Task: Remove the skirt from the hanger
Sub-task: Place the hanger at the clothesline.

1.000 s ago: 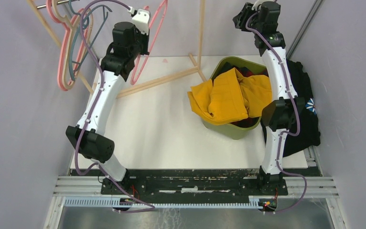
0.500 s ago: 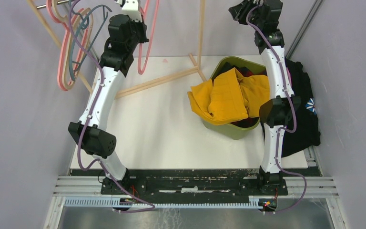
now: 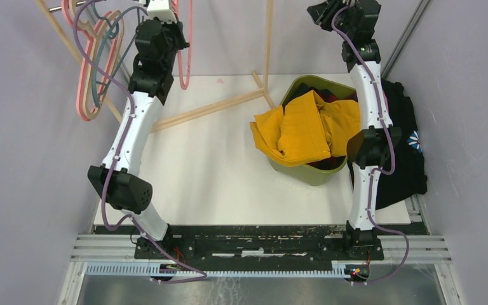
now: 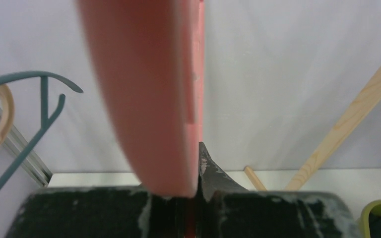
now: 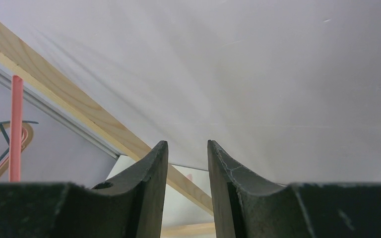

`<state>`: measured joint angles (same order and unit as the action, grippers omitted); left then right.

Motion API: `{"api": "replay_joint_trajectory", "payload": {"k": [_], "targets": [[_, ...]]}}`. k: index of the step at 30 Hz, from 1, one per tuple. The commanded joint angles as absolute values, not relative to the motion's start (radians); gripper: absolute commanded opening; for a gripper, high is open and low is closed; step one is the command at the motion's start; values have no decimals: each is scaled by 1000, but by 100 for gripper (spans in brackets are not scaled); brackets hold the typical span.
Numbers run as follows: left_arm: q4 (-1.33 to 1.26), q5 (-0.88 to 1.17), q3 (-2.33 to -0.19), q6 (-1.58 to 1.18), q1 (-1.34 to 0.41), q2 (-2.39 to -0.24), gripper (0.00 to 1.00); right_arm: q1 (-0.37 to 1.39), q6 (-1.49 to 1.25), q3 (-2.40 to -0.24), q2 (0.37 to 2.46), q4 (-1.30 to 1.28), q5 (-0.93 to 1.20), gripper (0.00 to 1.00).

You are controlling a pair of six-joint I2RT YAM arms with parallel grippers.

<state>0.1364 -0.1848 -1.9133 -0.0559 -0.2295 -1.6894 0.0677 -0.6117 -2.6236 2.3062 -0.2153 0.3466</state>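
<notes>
My left gripper needs to shift left in the top view toward the bar's teal hanger point(image 3: 94, 88) and release the pink hanger point(image 3: 185, 51), since the teal one is bare.
A bare pink hanger point(image 3: 185, 51) hangs from my left gripper point(image 3: 167, 5), high at the back left; no cloth is on it. In the left wrist view the jaws point(image 4: 196, 166) are shut on the hanger point(image 4: 144, 99), which fills the view, blurred. A yellow garment point(image 3: 300, 130), apparently the skirt, lies crumpled over the green basket point(image 3: 307, 175). My right gripper point(image 3: 321, 11) is raised at the back right. Its fingers point(image 5: 187, 146) stand apart with only the wall, the table and the wooden rack seen between them.
Several pink, teal and tan hangers point(image 3: 93, 67) hang on the rail at the back left. A wooden rack post point(image 3: 269, 38) and slat point(image 3: 210, 108) stand left of the basket. A black garment point(image 3: 408, 152) with a flower lies at the table's right edge.
My left arm has lifted the pink hanger up and to the left, toward the hangers on the rail. The right gripper's jaws have narrowed slightly.
</notes>
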Motion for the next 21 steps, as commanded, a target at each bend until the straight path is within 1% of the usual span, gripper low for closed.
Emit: {"api": "replay_joint_trajectory", "payload": {"k": [1, 6, 10, 17, 21], "targets": [[-45, -183, -1922, -75, -198, -1635, 3, 63, -629, -2654, 2305, -138, 373, 40], [-52, -65, -1945, -120, -133, -1666, 3, 64, -639, -2643, 2301, -130, 378, 40], [-6, 40, -1970, -160, -93, -1692, 3, 64, -646, -2644, 2301, -125, 380, 40], [38, 154, -2013, -201, -52, -1713, 3, 64, -654, -2654, 2311, -113, 379, 39], [50, 186, -2045, -226, -43, -1742, 3, 64, -656, -2657, 2316, -108, 380, 39]]}}
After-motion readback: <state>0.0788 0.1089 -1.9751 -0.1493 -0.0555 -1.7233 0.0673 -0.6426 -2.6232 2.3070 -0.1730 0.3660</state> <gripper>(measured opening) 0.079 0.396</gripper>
